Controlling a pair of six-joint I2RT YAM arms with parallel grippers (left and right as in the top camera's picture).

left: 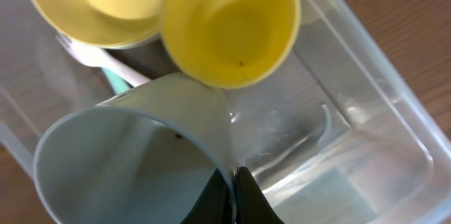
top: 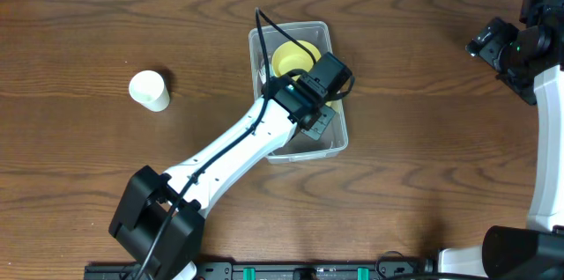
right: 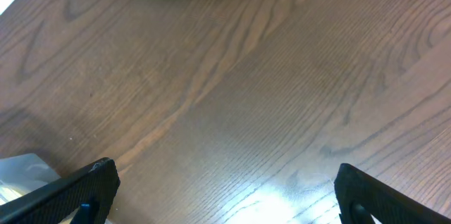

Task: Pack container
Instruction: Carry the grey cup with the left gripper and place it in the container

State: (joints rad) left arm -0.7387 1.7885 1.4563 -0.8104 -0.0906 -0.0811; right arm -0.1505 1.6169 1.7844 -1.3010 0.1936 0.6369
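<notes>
The container's bare near bottom is below and back from my left gripper, so I will next lower the blue-grey cup (left: 134,160) back onto it and release its rim.
The clear rectangular container (top: 340,144) sits at mid-table, and my left arm reaches down into it. In the left wrist view my left gripper (left: 235,197) is shut on the rim of a pale blue-grey cup (left: 134,160), which lies tilted inside the container (left: 394,111). Beyond it are a yellow cup (left: 232,27) and a yellow bowl (left: 99,5), seen from overhead as a yellow bowl (top: 293,55). My left gripper (top: 322,123) is low over the container's near half. My right gripper (top: 487,44) stays at the far right, open over bare wood (right: 225,196).
A white cup (top: 150,90) lies on the table to the left of the container. A white plastic utensil (left: 106,62) rests under the yellow bowl inside the container. The table is dark wood.
</notes>
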